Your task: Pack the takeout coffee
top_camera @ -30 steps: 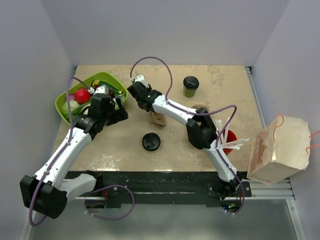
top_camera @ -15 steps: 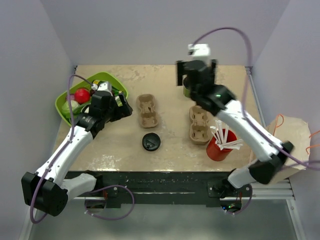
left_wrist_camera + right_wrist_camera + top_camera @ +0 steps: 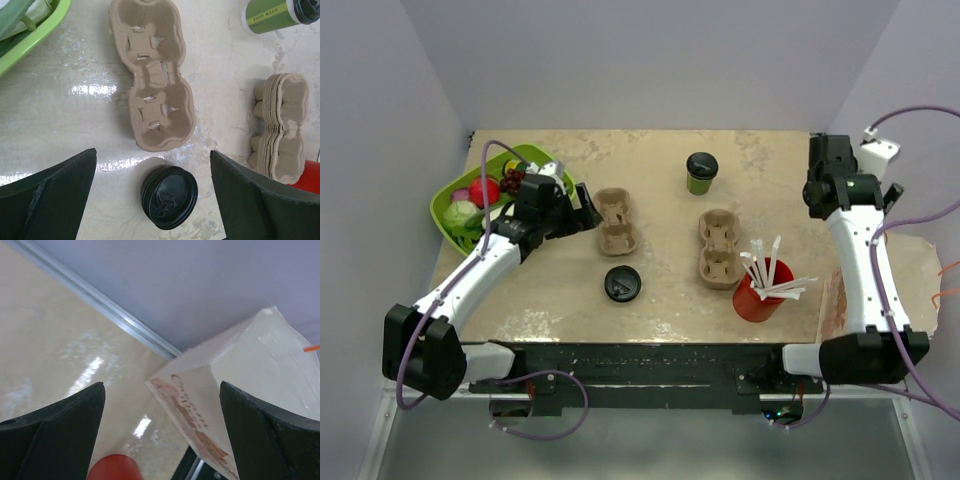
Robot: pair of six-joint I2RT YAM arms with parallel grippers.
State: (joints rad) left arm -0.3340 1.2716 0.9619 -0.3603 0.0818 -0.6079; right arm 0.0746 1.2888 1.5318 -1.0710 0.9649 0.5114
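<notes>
My right gripper needs to go to the white paper bag. I will move it back and over next, onto its top edge (image 3: 844,280) (image 3: 218,371).
The takeout coffee (image 3: 701,172), a small green cup with a black lid, stands upright at the back middle of the table and shows at the top right of the left wrist view (image 3: 272,15). My left gripper (image 3: 588,208) is open just left of a single brown cup carrier (image 3: 615,220). In its wrist view the left gripper (image 3: 153,150) hangs over the carrier's near end (image 3: 152,90) and a stack of black lids (image 3: 169,197), holding nothing. My right gripper (image 3: 825,185) is raised at the far right, away from the cup. It stands open and empty (image 3: 161,383) above the paper bag (image 3: 240,405).
A stack of carriers (image 3: 718,247) lies right of centre, with a red cup of white straws (image 3: 760,295) in front of it. The stack of lids sits near the front. A green tray (image 3: 455,225) of toy food is at the left. The bag (image 3: 915,285) stands past the right edge.
The right gripper opened and let go of the single carrier, then swung from the table's middle up and over to the far right. The left gripper edged right toward that carrier.
</notes>
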